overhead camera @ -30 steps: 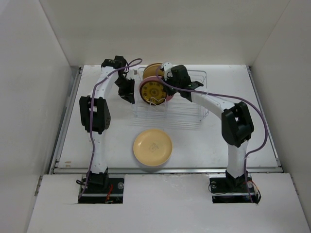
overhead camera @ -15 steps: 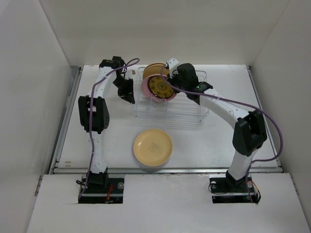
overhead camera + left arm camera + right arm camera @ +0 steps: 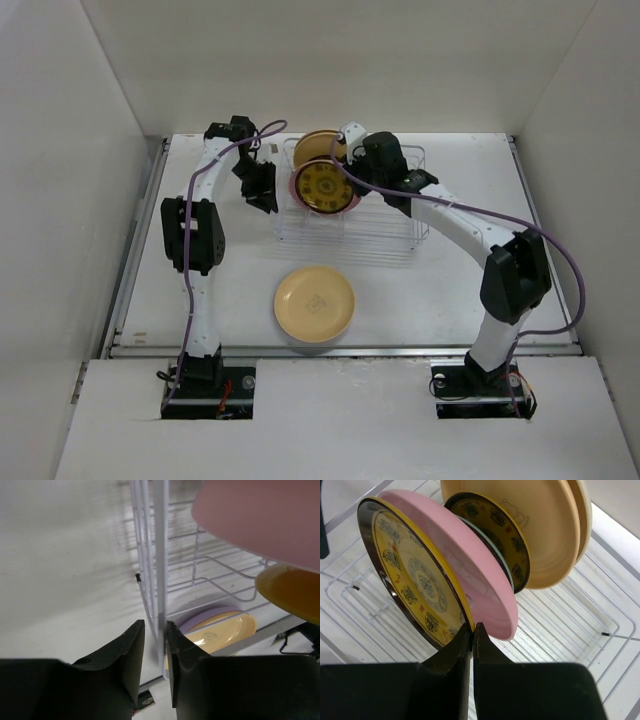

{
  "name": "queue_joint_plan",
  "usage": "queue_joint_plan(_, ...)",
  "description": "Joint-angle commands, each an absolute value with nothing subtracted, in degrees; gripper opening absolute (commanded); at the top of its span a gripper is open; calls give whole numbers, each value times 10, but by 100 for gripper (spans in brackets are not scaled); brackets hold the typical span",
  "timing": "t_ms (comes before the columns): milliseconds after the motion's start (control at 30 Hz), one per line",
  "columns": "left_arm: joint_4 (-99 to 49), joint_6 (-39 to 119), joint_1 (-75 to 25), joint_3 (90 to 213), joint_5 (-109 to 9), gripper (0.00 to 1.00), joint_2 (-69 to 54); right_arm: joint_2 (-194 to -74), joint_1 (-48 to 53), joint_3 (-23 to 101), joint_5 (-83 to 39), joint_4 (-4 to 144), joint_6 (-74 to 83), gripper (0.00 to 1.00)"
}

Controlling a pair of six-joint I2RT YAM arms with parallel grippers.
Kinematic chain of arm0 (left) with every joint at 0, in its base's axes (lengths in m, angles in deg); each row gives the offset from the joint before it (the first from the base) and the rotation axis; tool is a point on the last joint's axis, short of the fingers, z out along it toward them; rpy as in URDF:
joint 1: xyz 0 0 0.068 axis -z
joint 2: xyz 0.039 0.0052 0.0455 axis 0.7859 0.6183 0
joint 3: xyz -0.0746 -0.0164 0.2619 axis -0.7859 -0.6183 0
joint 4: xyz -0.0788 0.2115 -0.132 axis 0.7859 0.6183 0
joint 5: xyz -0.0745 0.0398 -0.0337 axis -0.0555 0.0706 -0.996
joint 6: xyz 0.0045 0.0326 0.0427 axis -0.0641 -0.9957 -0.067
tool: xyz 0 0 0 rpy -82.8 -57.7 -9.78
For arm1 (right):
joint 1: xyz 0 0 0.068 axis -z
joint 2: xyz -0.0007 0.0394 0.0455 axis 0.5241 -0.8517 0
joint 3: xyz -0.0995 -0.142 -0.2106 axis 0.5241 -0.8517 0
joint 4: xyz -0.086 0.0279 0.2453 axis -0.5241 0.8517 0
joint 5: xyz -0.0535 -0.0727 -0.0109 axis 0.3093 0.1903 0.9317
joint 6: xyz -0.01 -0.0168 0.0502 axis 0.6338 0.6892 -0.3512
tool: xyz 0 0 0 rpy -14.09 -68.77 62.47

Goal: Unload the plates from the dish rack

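Observation:
The yellow-orange plate lies back and below, so my right gripper will next bring its plate back and down and let go of it on the bare tabletop beside that one.
The white wire dish rack stands at the table's back middle. Several plates stand on edge at its left end: a dark brown-gold patterned plate in front, a pink plate behind it, a smaller brown-gold patterned one, then a cream plate. My right gripper is shut on the rim of the front patterned plate. My left gripper is slightly open around the rack's left corner upright. A yellow-orange plate lies flat in front of the rack, on a lavender plate.
The right part of the rack holds no plates. White walls enclose the table on the left, back and right. The table's raised front rail runs just in front of the flat plates.
My right arm's elbow has swung out to the right and its wrist has shifted. The gripped patterned plate has moved slightly right and back. The left arm has barely moved.

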State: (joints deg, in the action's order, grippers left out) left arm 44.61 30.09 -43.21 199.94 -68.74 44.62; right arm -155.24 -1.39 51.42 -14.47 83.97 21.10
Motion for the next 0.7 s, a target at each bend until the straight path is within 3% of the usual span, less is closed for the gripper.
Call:
queue_joint_plan(0,428,279,-443,2002,-651,23,413,-1522,-16,521,-157,820,177,0)
queue_joint_plan(300,357,215,-438,1978,-608,57,340,-1378,24,482,-95,896,-56,0)
queue_joint_plan(667,262,119,-399,1971,-638,63,291,-1168,103,208,-239,1066,-213,0)
